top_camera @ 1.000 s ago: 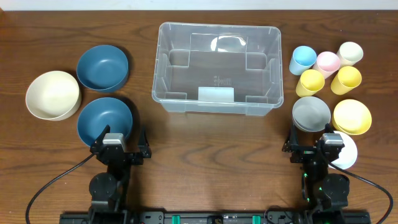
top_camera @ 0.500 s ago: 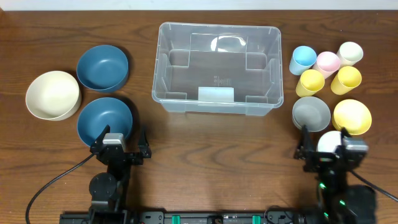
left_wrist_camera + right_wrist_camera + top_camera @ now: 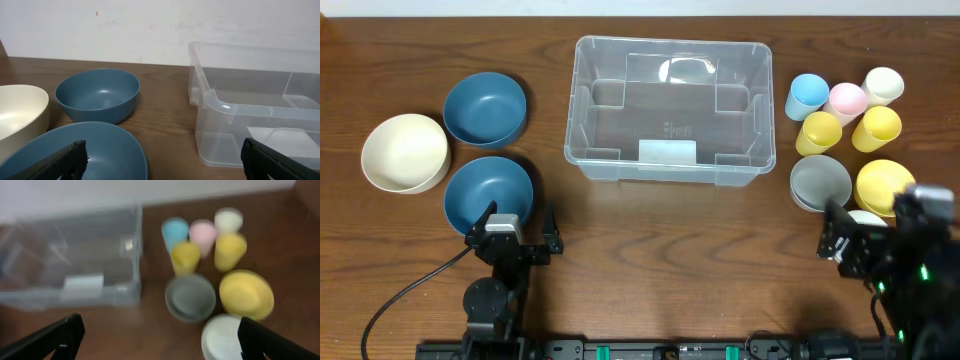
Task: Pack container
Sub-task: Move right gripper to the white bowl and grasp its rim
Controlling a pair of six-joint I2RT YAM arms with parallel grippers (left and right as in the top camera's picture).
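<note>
I need to lower my right gripper toward the right in the wrist view, onto the white bowl's rim away from the container (image 3: 238,336), because bare wood leaves room for my fingers there.
The container (image 3: 670,110), a large clear plastic bin, stands empty at the table's middle back; it shows too in the left wrist view (image 3: 250,115) and, blurred, in the right wrist view (image 3: 70,255). My left gripper (image 3: 515,235) rests open at the near left, just in front of a blue bowl (image 3: 488,190); its fingers (image 3: 55,162) frame that bowl (image 3: 90,150) and bare wood. My right gripper (image 3: 876,228) hangs open over a white bowl (image 3: 225,337) at the near right, with nothing between its fingers (image 3: 272,340).
On the left are a second blue bowl (image 3: 485,108) and a cream bowl (image 3: 405,152). On the right sit a grey bowl (image 3: 820,183), a yellow bowl (image 3: 886,187) and several cups: blue (image 3: 807,95), pink (image 3: 846,100), cream (image 3: 883,86) and yellow (image 3: 818,132).
My right arm has lifted off its rest and swung to the right, now covering most of the white bowl. The left arm has stayed still, and both grippers stay open.
</note>
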